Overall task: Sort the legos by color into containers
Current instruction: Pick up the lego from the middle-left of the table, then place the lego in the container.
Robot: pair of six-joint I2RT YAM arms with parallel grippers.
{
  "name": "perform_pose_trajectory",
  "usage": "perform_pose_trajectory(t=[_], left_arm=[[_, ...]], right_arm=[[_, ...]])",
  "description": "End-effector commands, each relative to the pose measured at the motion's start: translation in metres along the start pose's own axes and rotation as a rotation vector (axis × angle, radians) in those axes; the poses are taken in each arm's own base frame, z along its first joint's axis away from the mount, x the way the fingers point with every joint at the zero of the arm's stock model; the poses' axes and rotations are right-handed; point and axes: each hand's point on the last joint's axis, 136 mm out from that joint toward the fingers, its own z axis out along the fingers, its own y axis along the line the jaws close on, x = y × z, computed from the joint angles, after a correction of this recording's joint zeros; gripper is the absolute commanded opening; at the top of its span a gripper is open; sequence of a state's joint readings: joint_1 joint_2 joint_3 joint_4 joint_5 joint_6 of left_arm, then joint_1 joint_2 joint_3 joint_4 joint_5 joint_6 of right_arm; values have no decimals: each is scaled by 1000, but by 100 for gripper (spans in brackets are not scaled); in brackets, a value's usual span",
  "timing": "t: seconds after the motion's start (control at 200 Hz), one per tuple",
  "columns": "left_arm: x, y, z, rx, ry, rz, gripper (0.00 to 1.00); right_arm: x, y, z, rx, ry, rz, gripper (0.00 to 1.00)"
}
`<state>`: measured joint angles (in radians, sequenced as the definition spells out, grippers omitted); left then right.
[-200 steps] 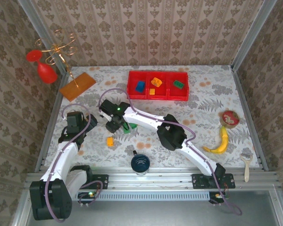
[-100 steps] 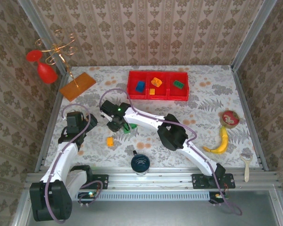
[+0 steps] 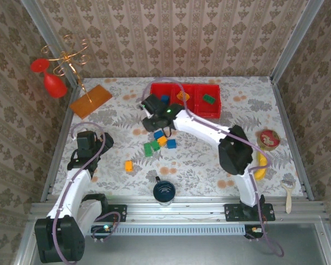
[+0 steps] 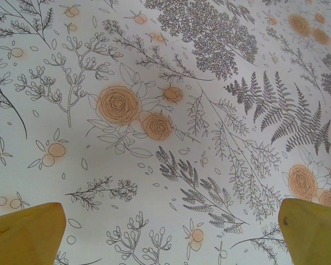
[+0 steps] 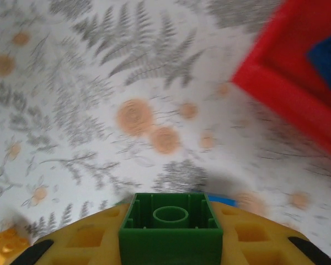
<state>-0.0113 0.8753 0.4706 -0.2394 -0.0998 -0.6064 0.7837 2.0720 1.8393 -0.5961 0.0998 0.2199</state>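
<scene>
A green lego already lies in the tray's end section [image 3: 207, 109]. So my right gripper needs to move outward and along the tray past the orange lego [image 3: 182, 95] and release over that section.
My right gripper [image 5: 170, 221] is shut on a green lego [image 5: 170, 232], held between its yellow fingers [image 5: 88, 240] above the table. In the top view this gripper [image 3: 154, 114] hovers by the left end of the red container tray [image 3: 185, 113]. The tray's corner [image 5: 265, 88] and a blue lego [image 5: 325, 55] inside it show in the right wrist view. The tray also holds an orange lego [image 3: 182, 95] and a green one [image 3: 208, 99]. Loose legos lie mid-table: green [image 3: 150, 148], orange [image 3: 161, 141], blue [image 3: 171, 144], plus an orange one [image 3: 128, 165]. My left gripper [image 4: 171, 237] is open over bare cloth.
An orange board [image 3: 90, 100] with a wire stand lies at the back left. A dark blue cup [image 3: 164, 191] stands near the front edge. A banana [image 3: 257, 165], a tape roll [image 3: 269, 138] and a brush [image 3: 287, 190] lie on the right.
My right gripper closed on the green lego, rose from the loose pile and swung back-right toward the red tray, uncovering the pile. The left arm stayed still.
</scene>
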Motion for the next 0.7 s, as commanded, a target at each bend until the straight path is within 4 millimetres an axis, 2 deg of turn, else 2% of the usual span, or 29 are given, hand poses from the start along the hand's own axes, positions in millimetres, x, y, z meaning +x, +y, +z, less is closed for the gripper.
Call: perform_pose_trajectory(t=[0.0, 0.18, 0.28, 0.375, 0.565, 0.695], left_arm=[[2, -1, -1, 14, 3, 18, 100], [1, -4, -1, 26, 1, 18, 100], [1, -6, 0, 32, 4, 21, 100], [2, -8, 1, 36, 8, 23, 100], [3, -13, 2, 44, 16, 28, 100], [3, -15, 3, 51, 16, 27, 100]], right_arm=[[-7, -48, -20, 82, -57, 149, 13], [14, -120, -42, 178, -56, 317, 13], [20, -153, -52, 218, -79, 393, 13], [34, -183, -60, 263, -70, 467, 13], [58, -231, -71, 336, -54, 588, 13], [73, -254, -78, 387, -27, 630, 13]])
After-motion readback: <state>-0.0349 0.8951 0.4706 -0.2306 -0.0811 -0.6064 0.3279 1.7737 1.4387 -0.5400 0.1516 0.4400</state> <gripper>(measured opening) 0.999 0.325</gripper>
